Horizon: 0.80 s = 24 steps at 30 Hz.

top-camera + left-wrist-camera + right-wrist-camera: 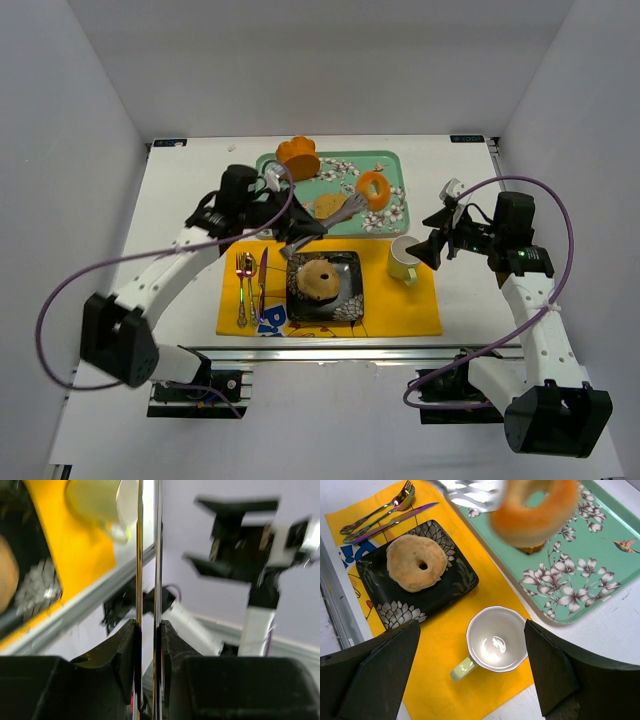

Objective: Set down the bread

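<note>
The tongs with the orange bagel (pixel 375 190) go back and down next. My left gripper will let the tongs spread open over the plate's far cup-side corner (pixel 346 262) to free the bagel, since the paler bagel leaves that corner bare.
My left gripper (pixel 298 243) is shut on metal tongs (pixel 335 218); their two blades run up between my fingers in the left wrist view (pixel 148 625). The tongs' tips pinch an orange bagel (pixel 375 190) by its edge and hold it above the teal floral tray (pixel 390 160). It shows blurred in the right wrist view (pixel 535 510). A paler bagel (pixel 318 280) lies on the black square plate (pixel 350 262), also in the right wrist view (pixel 416 562). My right gripper (pixel 432 248) is open and empty above the cup (pixel 497 640).
The plate, the pale green cup (pixel 403 258), and a fork, spoon and knife (pixel 250 285) lie on a yellow placemat (pixel 400 305). On the tray sit an orange pumpkin-shaped item (pixel 297 156) and another piece of bread (pixel 328 206). White walls enclose the table.
</note>
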Motion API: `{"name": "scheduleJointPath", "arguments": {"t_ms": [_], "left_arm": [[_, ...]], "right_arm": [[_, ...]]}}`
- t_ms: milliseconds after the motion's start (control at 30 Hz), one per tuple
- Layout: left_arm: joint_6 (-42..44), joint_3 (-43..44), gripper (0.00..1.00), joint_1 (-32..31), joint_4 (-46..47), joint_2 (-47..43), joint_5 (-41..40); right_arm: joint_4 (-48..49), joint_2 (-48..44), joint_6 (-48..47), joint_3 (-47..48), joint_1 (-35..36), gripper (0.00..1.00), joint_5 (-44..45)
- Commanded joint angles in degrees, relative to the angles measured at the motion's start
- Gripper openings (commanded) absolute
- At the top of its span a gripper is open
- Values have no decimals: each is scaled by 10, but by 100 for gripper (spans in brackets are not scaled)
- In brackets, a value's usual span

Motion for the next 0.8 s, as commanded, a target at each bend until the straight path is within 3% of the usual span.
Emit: {"name": "scheduleJointPath", "arguments": {"t_ms": [0, 133, 367, 533, 633, 767], "left_arm": [[39, -76, 14, -3, -116, -84, -4], [36, -139, 14, -3, -161, -148, -15], [91, -148, 15, -3, -237, -154, -48], [106, -148, 34, -3, -241, -140, -58], [120, -136, 52, -3, -258, -130, -60], [122, -116, 61, -3, -271, -132, -62]], "right_arm": [[-11, -1, -12, 21, -2, 89, -17], [-22, 1, -18, 25, -2, 89, -24], [-30, -1, -24, 25, -2, 89, -26], [-35, -6, -26, 23, -2, 89, -23], [-36, -8, -26, 22, -2, 89, -21], [-34, -8, -25, 19, -2, 89, -22]]}}
